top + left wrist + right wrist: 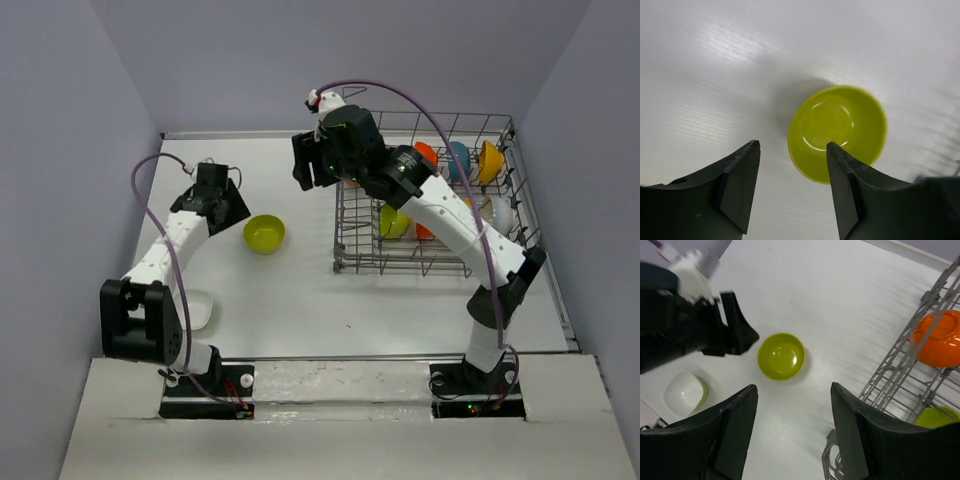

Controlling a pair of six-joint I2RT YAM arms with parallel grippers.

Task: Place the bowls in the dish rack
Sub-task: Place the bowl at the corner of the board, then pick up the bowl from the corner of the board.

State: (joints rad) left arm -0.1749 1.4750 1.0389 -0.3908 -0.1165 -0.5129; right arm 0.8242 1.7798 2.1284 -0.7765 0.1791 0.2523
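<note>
My right gripper descends left in the top view next, astride the upright lime bowl's rim nearest the white bowl (763,369), since the lime bowl sits below.
A lime green bowl (264,233) sits upright on the white table, left of the dish rack (343,262). My left gripper (238,208) is open and empty, just left of this bowl. In the left wrist view the bowl (837,131) lies just beyond the right fingertip (840,165) of the left gripper (792,150). My right gripper (308,165) is open and empty, raised by the rack's far left corner. From the right wrist view the bowl (781,355) lies beyond the right gripper (792,390). The rack holds red-orange (427,153), blue (458,158), orange-yellow (489,160), lime (393,222) and white (500,212) bowls.
A white bowl (198,310) sits near my left arm's base; it also shows in the right wrist view (685,392). The rack's wire side (890,365) stands at the right, with an orange bowl (937,337) and a lime bowl (935,417) inside. Grey walls enclose the table.
</note>
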